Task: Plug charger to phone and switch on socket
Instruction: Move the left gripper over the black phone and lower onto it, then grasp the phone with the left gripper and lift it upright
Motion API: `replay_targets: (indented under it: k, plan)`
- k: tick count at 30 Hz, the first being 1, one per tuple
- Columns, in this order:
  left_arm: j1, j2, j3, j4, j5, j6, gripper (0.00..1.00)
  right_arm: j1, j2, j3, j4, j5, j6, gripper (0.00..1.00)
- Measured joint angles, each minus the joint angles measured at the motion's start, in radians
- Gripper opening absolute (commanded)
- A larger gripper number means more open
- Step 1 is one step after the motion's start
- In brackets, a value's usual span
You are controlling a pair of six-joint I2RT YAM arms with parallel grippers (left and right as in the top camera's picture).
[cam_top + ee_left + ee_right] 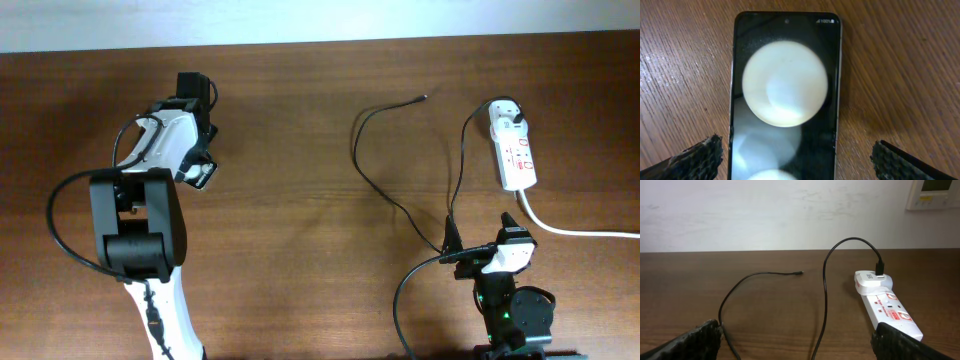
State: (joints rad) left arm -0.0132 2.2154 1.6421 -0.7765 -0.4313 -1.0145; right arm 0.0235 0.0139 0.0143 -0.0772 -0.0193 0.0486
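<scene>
The phone lies closer to one open finger, so next my left gripper should lower around the phone's body and move slightly to the left in the wrist view.
The phone lies flat on the wooden table, screen up, with bright round reflections on its black glass. My left gripper hovers over its near end, open, one finger on each side and neither touching it. In the overhead view the left arm covers all but one end of the phone. The charger cable loops across the table from its free metal tip to the white adapter, which is plugged into the socket. My right gripper stands open in front of the socket, with charger cable running between its fingers.
A thick white cord leaves the socket toward the right edge. The table's far edge meets a pale wall with a small white panel. Bare wood lies between the two arms.
</scene>
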Motion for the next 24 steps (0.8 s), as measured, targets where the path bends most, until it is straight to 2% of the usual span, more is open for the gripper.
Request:
replay_targets:
  k: [12,18,20,22,24]
  plan:
    - [0.01,0.039,0.023,-0.046,-0.021,-0.005,0.99,0.0,0.0,0.0,0.0,0.0,0.0,0.99]
    - [0.062,0.034,0.023,-0.039,0.124,-0.005,0.99,0.0,0.0,0.0,0.0,0.0,-0.001,0.99]
    - [0.083,0.033,0.024,-0.034,0.173,0.027,1.0,0.0,0.0,0.0,0.0,0.0,0.0,0.99]
    - [0.086,0.034,0.025,-0.034,0.18,0.053,0.9,0.0,0.0,0.0,0.0,0.0,0.0,0.99]
    - [0.089,0.034,0.026,-0.034,0.19,0.088,0.88,0.0,0.0,0.0,0.0,0.0,0.0,0.99]
